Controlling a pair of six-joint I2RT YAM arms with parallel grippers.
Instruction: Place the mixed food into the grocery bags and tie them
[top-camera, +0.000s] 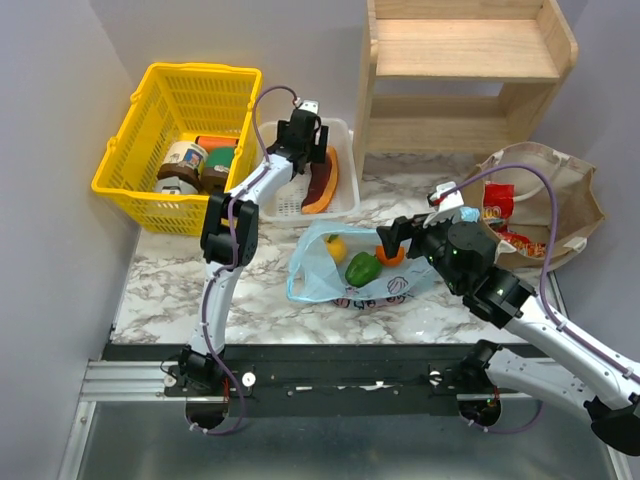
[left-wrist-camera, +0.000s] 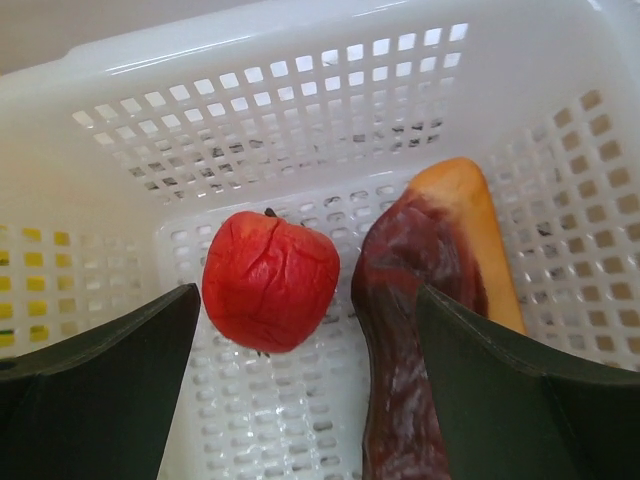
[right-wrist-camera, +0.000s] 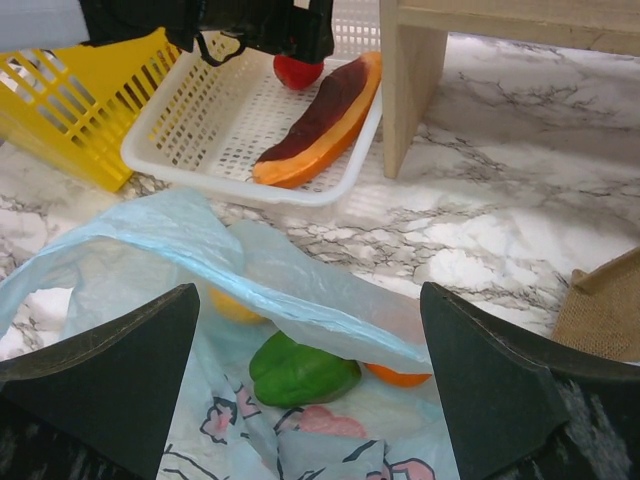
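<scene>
My left gripper moves down to the left in its wrist view next, clear of the wedge (left-wrist-camera: 410, 330), and closes, as the red fruit (left-wrist-camera: 270, 280) lies below it that way.
A red round fruit (left-wrist-camera: 270, 280) lies in the white slotted tray (left-wrist-camera: 300, 120) beside the purple-and-orange wedge (left-wrist-camera: 410, 330). My left gripper (left-wrist-camera: 305, 340) hangs open just above them, the fruit by its left finger and the wedge under its right finger. In the top view the left gripper (top-camera: 305, 148) covers the fruit. The light-blue bag (top-camera: 318, 275) lies open mid-table, holding a yellow fruit (top-camera: 335, 247), a green pepper (top-camera: 362, 268) and an orange fruit (top-camera: 390, 256). My right gripper (top-camera: 392, 236) is open and empty over the bag's mouth (right-wrist-camera: 300, 290). The tan bag (top-camera: 560, 200) holds red snack packets (top-camera: 497, 200).
A yellow mesh basket (top-camera: 150, 130) with jars stands at the back left, touching the tray's left side. A wooden shelf (top-camera: 460, 70) stands at the back, its leg (right-wrist-camera: 410, 80) next to the tray. The tan bag lies at the right table edge.
</scene>
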